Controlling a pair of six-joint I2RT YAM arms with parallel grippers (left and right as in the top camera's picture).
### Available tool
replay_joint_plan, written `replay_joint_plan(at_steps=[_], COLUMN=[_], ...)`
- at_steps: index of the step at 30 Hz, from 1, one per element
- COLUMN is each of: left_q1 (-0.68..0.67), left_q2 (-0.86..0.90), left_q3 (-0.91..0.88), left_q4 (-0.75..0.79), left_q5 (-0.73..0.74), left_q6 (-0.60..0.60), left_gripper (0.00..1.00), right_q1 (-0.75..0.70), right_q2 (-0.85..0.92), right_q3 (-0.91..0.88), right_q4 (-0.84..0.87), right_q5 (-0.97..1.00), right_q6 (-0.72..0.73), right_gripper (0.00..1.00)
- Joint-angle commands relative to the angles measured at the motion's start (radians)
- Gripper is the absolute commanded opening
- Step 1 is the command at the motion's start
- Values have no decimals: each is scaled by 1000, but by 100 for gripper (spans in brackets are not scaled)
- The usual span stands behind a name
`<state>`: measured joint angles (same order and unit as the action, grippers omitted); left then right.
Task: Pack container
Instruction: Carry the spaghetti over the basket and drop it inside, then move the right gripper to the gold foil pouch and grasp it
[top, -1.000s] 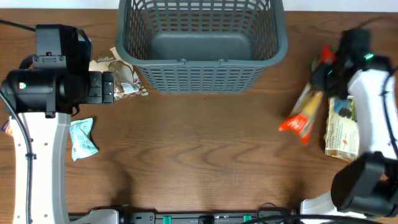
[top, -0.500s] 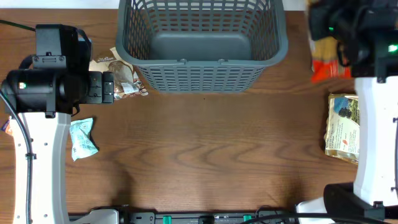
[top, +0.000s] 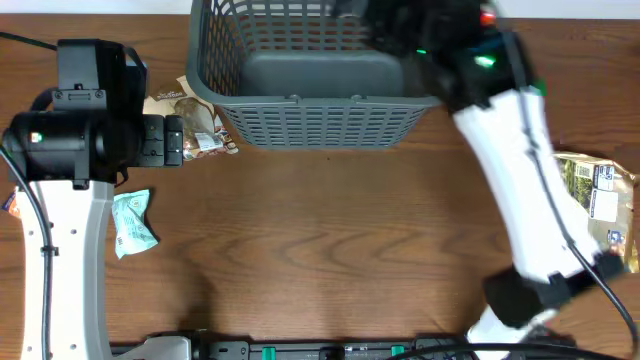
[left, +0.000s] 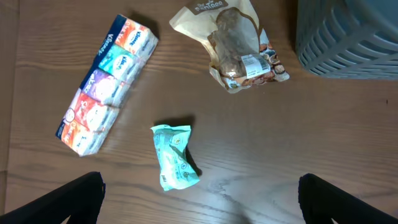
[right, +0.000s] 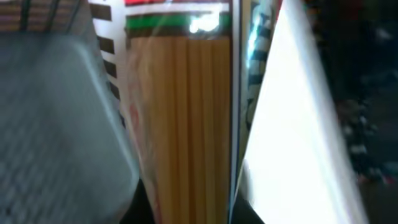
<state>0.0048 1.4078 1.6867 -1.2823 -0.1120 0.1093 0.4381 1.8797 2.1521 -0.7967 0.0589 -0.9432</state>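
Note:
The spaghetti goes along the near side of the empty container next, once my right gripper shifts left in the overhead view and down.
The grey slatted container (top: 320, 125) stands at the table's back centre; its corner shows in the left wrist view (left: 348, 37) and its solid bottom in the right wrist view (right: 50, 124). My right gripper (top: 400, 30) reaches over the container's right half. It is shut on a clear packet of spaghetti (right: 186, 124), held between the jaws (right: 186, 208) above the container's floor. My left gripper (top: 175, 140) is open and empty left of the container, above a teal sachet (left: 175, 157).
A brown snack bag (top: 195, 122) lies against the container's left front corner. The teal sachet (top: 132, 222) lies at the left. A colourful tissue pack (left: 106, 84) lies further left. A green and gold packet (top: 600, 205) lies at the right edge.
My right arm has swung from the table's right side up and left, carrying the spaghetti packet over the container. The left arm has not moved.

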Motion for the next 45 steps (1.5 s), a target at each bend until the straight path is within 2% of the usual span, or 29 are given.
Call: replay_joint_plan(at_steps=[1,7,12,13,14,15,16,20,22,29,32,36,38,41,45], left_q1=[3,3,3,3,3,3,3,3,3,3,3,3,3,3,3], left_q2=[-9,-9,-9,-9,-9,-9,-9,-9,-9,-9,-9,-9,-9,-9,-9], left_q3=[3,3,3,3,3,3,3,3,3,3,3,3,3,3,3], left_q4=[-5,-5,-5,-5,-5,-5,-5,-3,-3,-3,-3,-3,-3,-3,-3], left_q5=[0,0,7,14,22,26,26,26,26,26,26,26,26,26,26], left_q6=[10,10,10,10,10,10,10,10,10,10,10,10,10,10,10], left_gripper=[99,99,99,99,99,99,99,98,99,98,98,99,99,99,99], right_q1=[20,28,28,27,27,29,32,37,34,-54,-153,-375,-477,-648,-822], right_q2=[72,213,264,264,264,259,252,196,148,-48,-141,-245,-270,-285,-280], right_q3=[35,35,35,35,35,36,37,41,55,161,179,179,179,179,163], right_q4=[14,-55,-105,-114,-120,-120,-120,-95,-80,-97,-189,-449,-552,-679,-782], right_q5=[-47,-119,-136,-140,-138,-138,-138,-137,-127,3,74,98,97,88,-3], right_q6=[-68,-44,6,21,49,77,105,141,214,515,701,985,1044,1036,926], right_gripper=[1,1,3,17,43,77,89,90,95,99,99,99,99,99,99])
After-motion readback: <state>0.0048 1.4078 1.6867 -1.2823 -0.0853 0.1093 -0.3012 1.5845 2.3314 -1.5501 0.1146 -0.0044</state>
